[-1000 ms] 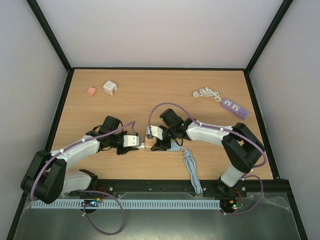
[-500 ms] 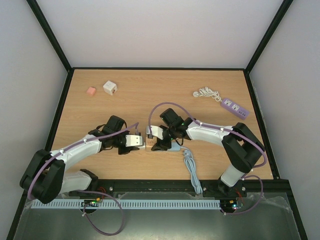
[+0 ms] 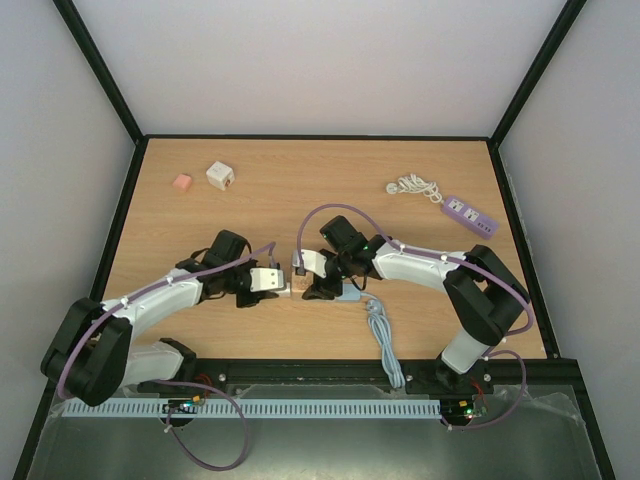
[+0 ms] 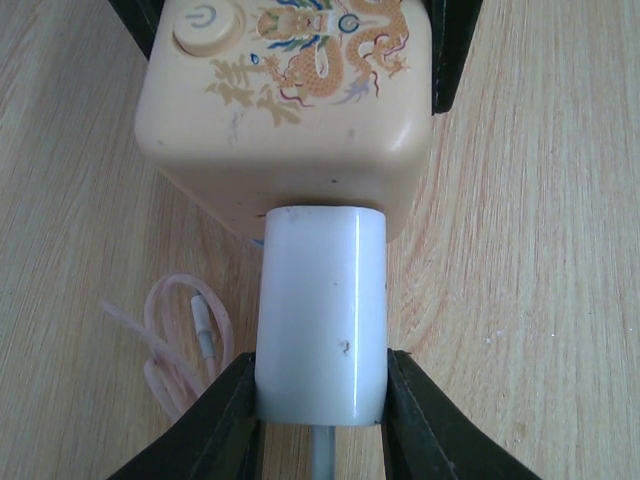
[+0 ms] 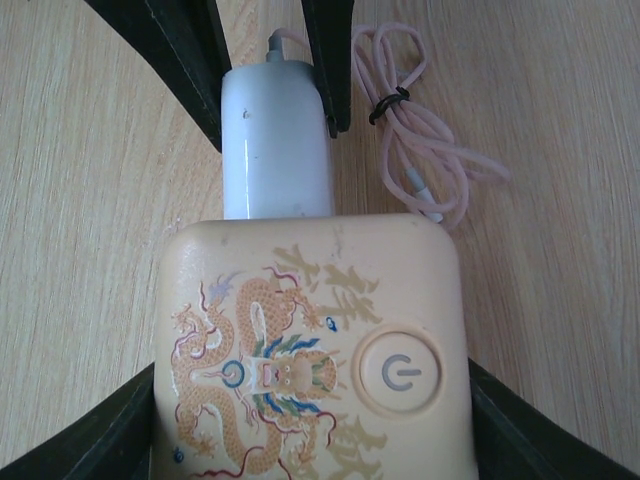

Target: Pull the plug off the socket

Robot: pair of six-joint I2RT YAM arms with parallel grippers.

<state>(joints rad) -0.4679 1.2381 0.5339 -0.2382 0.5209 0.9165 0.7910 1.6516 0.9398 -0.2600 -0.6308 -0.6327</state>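
I need to pull the plug left in the top view and outward with my left gripper, then release it by the white cube, where the tabletop is bare.
The socket (image 4: 285, 100) is a cream cube with a dragon print and a power button, lying on the wooden table. A white plug (image 4: 320, 310) sits flush against its side face, its grey cord running back between my fingers. My left gripper (image 4: 320, 420) is shut on the plug's rear end. My right gripper (image 5: 310, 430) is shut on the socket (image 5: 310, 350), one black finger on each side. In the top view the two grippers meet at mid-table, with the plug (image 3: 265, 281) left of the socket (image 3: 298, 287).
A coiled pink cable (image 5: 420, 140) lies beside the plug. A grey braided cable (image 3: 382, 340) runs toward the near edge. At the back stand a pink block (image 3: 182, 182), a white cube (image 3: 220, 176) and a purple power strip (image 3: 469, 215) with a white cord (image 3: 413, 186).
My left arm has shifted slightly to the right, toward the socket. The plug stays seated against the socket and both grips are unchanged.
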